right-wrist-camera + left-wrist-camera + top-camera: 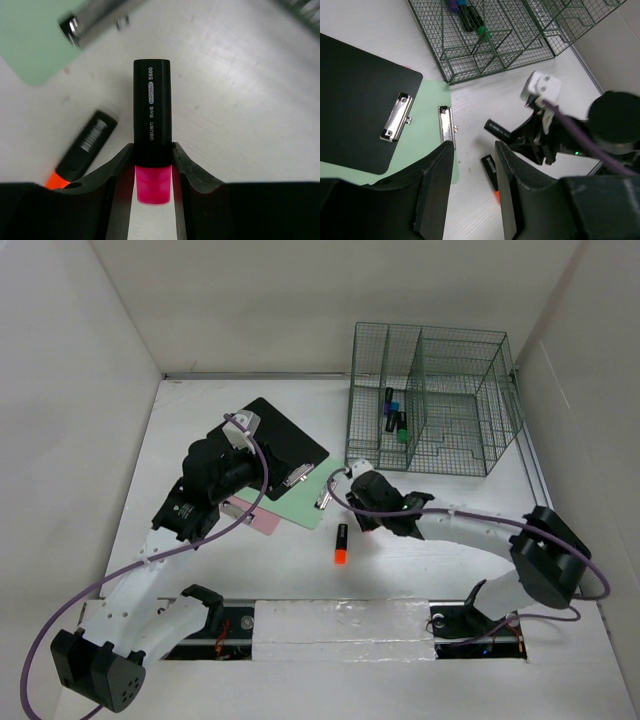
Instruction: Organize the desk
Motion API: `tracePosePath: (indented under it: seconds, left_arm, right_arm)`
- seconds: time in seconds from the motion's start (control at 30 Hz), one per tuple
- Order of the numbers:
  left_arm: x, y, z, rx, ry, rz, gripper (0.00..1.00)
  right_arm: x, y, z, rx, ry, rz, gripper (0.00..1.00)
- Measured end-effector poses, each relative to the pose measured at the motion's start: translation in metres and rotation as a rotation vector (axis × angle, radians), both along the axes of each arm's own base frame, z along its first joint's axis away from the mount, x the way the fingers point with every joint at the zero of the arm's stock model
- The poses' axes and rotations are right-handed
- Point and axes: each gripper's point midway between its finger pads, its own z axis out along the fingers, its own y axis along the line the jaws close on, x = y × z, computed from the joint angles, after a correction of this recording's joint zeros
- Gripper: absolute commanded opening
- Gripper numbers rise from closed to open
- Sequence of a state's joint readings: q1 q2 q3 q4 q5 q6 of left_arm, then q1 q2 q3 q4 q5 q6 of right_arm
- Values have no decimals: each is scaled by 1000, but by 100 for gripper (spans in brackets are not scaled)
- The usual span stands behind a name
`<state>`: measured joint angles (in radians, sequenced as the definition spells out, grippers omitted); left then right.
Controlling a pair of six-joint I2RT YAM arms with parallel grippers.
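Observation:
My right gripper rises next and carries the pink highlighter outward over the markers to release it there. The rack's narrow section (396, 417) already holds these markers.
The white desk (300, 570) holds loose stationery. My right gripper (362, 510) is shut on a pink highlighter with a black cap (151, 110), gripping near its pink end; it also shows in the left wrist view (499, 131), held low over the desk. An orange highlighter (341, 543) lies just in front of it, and is seen in both wrist views (85, 145) (489, 167). My left gripper (474, 150) is open and empty, high above the desk to the left (215, 480).
A black clipboard (285, 445) overlaps a green clipboard (300, 502), and a pink clipboard (255, 517) lies beside them. A green wire-mesh rack (430, 400) at the back right holds a few markers (395, 420). White walls enclose the desk.

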<state>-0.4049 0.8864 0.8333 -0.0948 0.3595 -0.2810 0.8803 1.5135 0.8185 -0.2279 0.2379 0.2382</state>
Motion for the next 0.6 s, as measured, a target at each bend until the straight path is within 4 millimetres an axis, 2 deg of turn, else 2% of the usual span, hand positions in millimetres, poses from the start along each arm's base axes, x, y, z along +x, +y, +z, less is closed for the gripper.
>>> tracePosePath:
  seconds: [0.03, 0.13, 0.23, 0.3, 0.43, 0.6]
  left_arm:
    - [0, 0, 0, 0, 0, -1, 34]
    - [-1, 0, 1, -2, -1, -4, 34]
    - [-2, 0, 4, -7, -12, -5, 33]
    - [-4, 1, 7, -10, -20, -6, 33]
    - [-6, 1, 10, -16, -31, -8, 33]
    - [-9, 2, 15, -23, -45, -12, 33]
  right_arm:
    - [6, -7, 11, -26, -37, -18, 11]
    - [37, 7, 81, 76, -184, -47, 11]
    - [86, 3, 145, 138, -329, -128, 11]
    - [120, -13, 182, 168, -422, -209, 11]
    - [188, -54, 226, 148, -534, -361, 11]
    - [253, -92, 242, 83, -592, -468, 11]
